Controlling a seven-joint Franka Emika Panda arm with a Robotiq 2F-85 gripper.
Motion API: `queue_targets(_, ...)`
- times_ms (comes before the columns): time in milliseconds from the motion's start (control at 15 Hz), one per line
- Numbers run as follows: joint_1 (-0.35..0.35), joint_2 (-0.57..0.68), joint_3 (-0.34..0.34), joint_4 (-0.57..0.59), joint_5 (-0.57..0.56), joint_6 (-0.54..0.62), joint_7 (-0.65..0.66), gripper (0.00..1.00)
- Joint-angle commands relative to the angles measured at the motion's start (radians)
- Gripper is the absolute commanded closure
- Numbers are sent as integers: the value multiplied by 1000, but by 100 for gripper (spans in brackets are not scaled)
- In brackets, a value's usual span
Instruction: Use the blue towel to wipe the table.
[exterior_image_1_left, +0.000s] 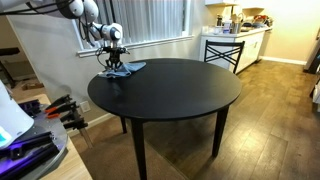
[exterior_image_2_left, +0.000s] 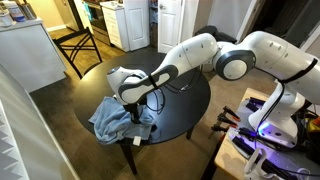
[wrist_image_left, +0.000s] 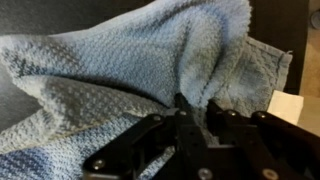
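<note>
The robot's gripper should next sweep with the towel's fold away from the table's edge onto the bare middle of the table and release it there, because the towel (exterior_image_2_left: 115, 118) covers only the table's edge.
The blue towel (exterior_image_2_left: 115, 118) lies bunched on the round black table (exterior_image_1_left: 180, 92), at its edge. It also shows in an exterior view (exterior_image_1_left: 126, 69) and fills the wrist view (wrist_image_left: 130, 70). My gripper (exterior_image_2_left: 136, 115) is down on the towel, with its fingers (wrist_image_left: 192, 108) close together and a fold of the cloth pinched between them. In an exterior view the gripper (exterior_image_1_left: 114, 62) stands over the towel at the table's far left rim.
A wall with window blinds (exterior_image_1_left: 150, 20) is just behind the towel's side of the table. A black chair (exterior_image_1_left: 223, 50) and a kitchen counter (exterior_image_1_left: 245, 35) stand beyond. A cluttered bench with tools (exterior_image_1_left: 45, 125) and my own base (exterior_image_2_left: 275, 120) stand beside the table.
</note>
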Motion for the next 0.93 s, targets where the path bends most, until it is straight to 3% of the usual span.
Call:
queue_targets(0, -30, 26, 22, 14, 6, -46, -116, 94)
queue_targets(133, -55, 27, 11, 23, 13, -59, -131, 94)
queue_targets(400, -197, -29, 16, -52, 73, 1, -138, 94)
queue_targets(867, -479, -142, 1, -243, 197, 285, -89, 94)
